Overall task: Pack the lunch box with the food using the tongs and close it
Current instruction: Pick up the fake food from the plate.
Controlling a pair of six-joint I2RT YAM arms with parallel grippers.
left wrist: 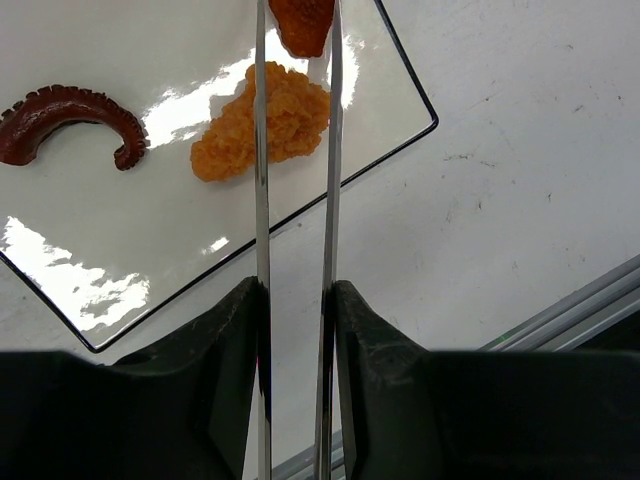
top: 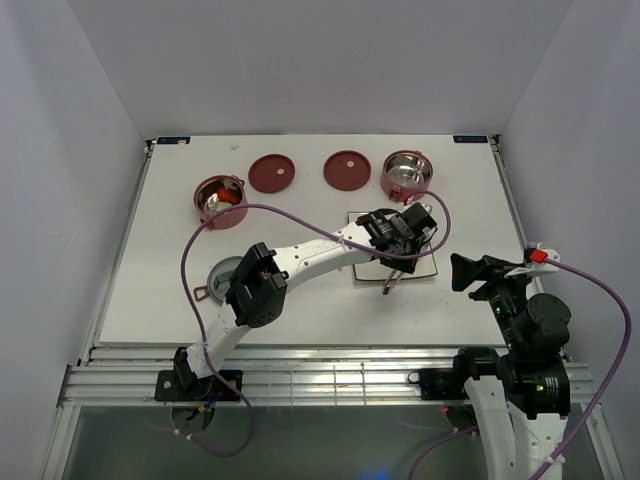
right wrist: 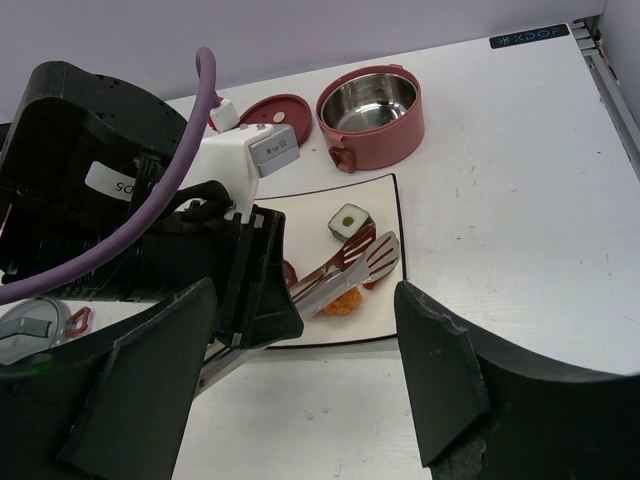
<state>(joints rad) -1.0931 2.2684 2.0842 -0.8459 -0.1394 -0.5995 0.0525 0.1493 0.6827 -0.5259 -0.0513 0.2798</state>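
Note:
Next, my left gripper should swing up over the bowl holding food (top: 221, 201) to release the reddish-orange piece of food, since that bowl lies to the gripper's left in the top view.
My left gripper (top: 400, 236) (left wrist: 297, 290) is shut on the long silver tongs (left wrist: 262, 200) (right wrist: 352, 268), one finger pressing on each arm, and holds them over the white square plate (left wrist: 120, 230) (top: 420, 270). An orange-red piece of chicken (left wrist: 303, 22) sits between the tong arms near their tips. An orange nugget (left wrist: 262, 122) lies under the arms, a dark-red curved octopus tentacle (left wrist: 65, 115) to the left. A dark cube with a pale centre (right wrist: 347, 222) lies beyond the tips. One lunch box bowl (top: 219, 198) holds food; the other (top: 407, 173) (right wrist: 370, 115) shows only steel. My right gripper (top: 478, 275) (right wrist: 300, 400) stands open, right of the plate.
Two dark-red disc lids (top: 271, 172) (top: 347, 169) lie at the back between the bowls. The grey top cover (top: 225, 275) (right wrist: 35, 330) rests at the front left, partly under the left arm. A purple cable loops over the table's left half.

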